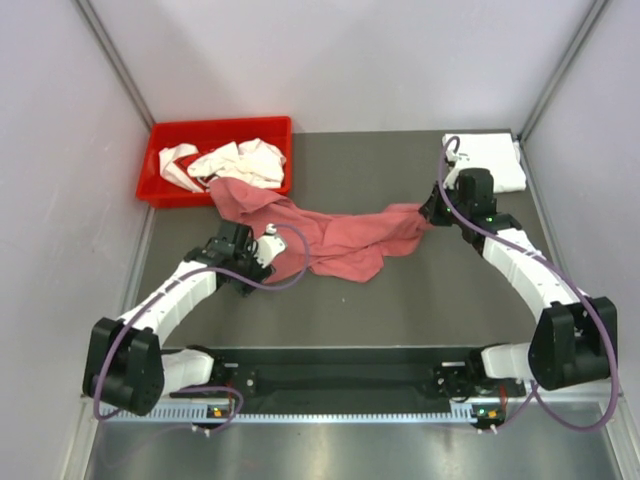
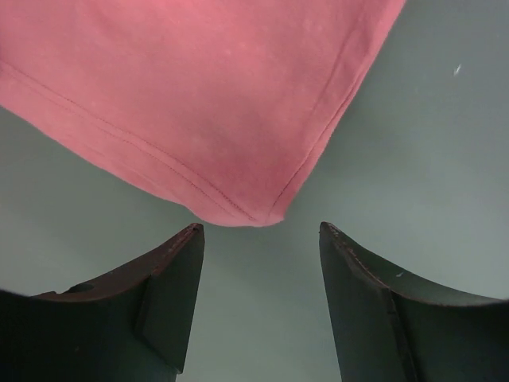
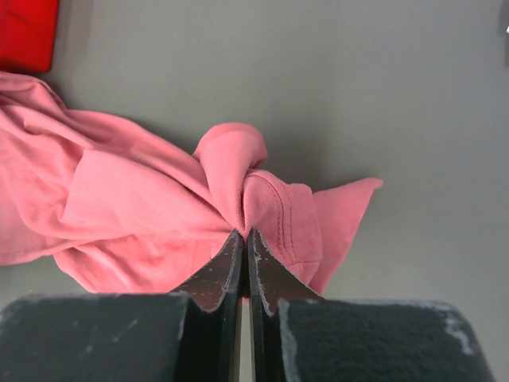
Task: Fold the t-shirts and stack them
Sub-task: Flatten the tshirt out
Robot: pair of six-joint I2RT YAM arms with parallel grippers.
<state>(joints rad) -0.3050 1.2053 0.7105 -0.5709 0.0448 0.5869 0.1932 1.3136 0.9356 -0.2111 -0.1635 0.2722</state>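
Observation:
Next, my left gripper lowers its fingers around the pink t-shirt's hemmed corner [image 2: 261, 212] and closes, since that corner lies below, in line with the gap between the open fingers.
A pink t-shirt [image 1: 330, 232] lies crumpled across the middle of the grey table, one end trailing into the red bin. My right gripper [image 1: 432, 211] is shut on its right end; in the right wrist view the fabric [image 3: 238, 191] bunches at the closed fingertips [image 3: 245, 235]. My left gripper [image 1: 258, 262] is open just beside the shirt's lower left edge; in the left wrist view a hemmed corner [image 2: 238, 208] hangs just beyond the open fingertips [image 2: 262, 231], apart from them. A folded white t-shirt [image 1: 488, 160] lies at the back right.
A red bin [image 1: 165, 135] at the back left holds crumpled white t-shirts [image 1: 235, 162]. White walls close in the table on both sides and at the back. A black rail [image 1: 340, 378] carries the arm bases at the near edge.

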